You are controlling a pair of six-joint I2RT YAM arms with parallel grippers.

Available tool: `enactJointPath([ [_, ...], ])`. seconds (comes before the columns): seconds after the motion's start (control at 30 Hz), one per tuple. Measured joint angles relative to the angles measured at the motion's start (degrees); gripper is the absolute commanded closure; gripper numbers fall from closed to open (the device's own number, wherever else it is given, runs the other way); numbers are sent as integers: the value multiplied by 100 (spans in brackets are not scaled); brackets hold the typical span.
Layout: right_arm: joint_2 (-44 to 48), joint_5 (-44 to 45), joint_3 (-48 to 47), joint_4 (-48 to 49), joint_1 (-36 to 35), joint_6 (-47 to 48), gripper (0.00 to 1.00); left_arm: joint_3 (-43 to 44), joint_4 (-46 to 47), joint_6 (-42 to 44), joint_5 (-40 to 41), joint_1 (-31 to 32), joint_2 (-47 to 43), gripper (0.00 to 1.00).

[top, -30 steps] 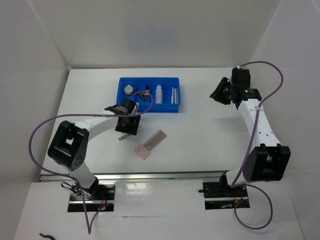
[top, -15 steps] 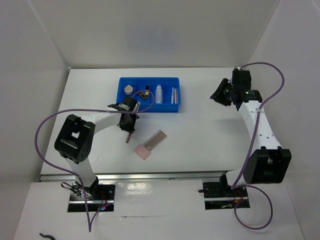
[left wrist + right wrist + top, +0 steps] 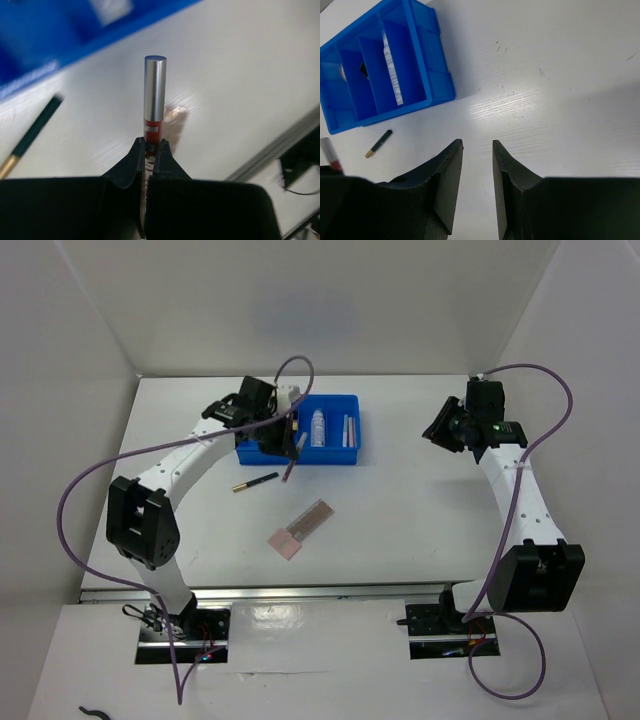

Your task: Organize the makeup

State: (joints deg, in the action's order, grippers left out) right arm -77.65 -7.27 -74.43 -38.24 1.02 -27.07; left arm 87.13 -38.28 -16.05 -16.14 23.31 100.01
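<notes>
The section of the blue tray with similar slim sticks is to the right of my left gripper in the top view, so I should carry the tube outward over it and release.
My left gripper [image 3: 151, 143] is shut on a slim makeup tube [image 3: 155, 90] with a silver cap and red body, held above the table. From above, that gripper [image 3: 284, 440] hangs at the front edge of the blue tray [image 3: 335, 397], the tube [image 3: 290, 468] pointing down and toward me. A black-and-gold pencil [image 3: 256, 481] lies on the table just left of it, and a flat pink palette [image 3: 301, 529] lies nearer me. My right gripper [image 3: 478, 142] stands open and empty over bare table, right of the tray [image 3: 442, 85].
The tray's compartments hold a white bottle [image 3: 318, 428] and two pale slim sticks [image 3: 348, 430]; its left part is hidden under my left arm. White walls close in the table on three sides. A metal rail runs along the near edge.
The left gripper shut on the silver-capped tube, lifted it off the table and swung back toward the tray's front edge. The black-and-gold pencil stays on the table. The right arm barely moved.
</notes>
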Motion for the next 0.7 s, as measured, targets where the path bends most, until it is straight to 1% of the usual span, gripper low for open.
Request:
enactJointPath([
  [0.07,2,2,0,-11,0,0,62,686,116,-269,-564,-22,184,100],
  [0.13,7,2,0,-35,0,0,62,1346,476,-623,-1073,-37,588,100],
  [0.27,26,-2,0,-44,0,-7,62,2583,940,-1390,-1652,-42,1808,100],
  [0.4,39,0,0,-59,0,-11,62,3595,1222,-1956,-1766,-42,2970,100],
  [0.47,39,7,0,-81,0,-9,62,3849,1344,-2221,-1759,-42,3327,100],
  [0.6,37,55,0,-125,0,-7,62,4076,1637,-2662,-1617,-42,3773,100],
  [0.63,37,61,0,-146,0,-7,62,4135,1674,-2739,-1565,-42,3851,93],
  [0.7,35,66,0,-168,0,-7,62,4275,1703,-2804,-1473,-42,3995,70],
])
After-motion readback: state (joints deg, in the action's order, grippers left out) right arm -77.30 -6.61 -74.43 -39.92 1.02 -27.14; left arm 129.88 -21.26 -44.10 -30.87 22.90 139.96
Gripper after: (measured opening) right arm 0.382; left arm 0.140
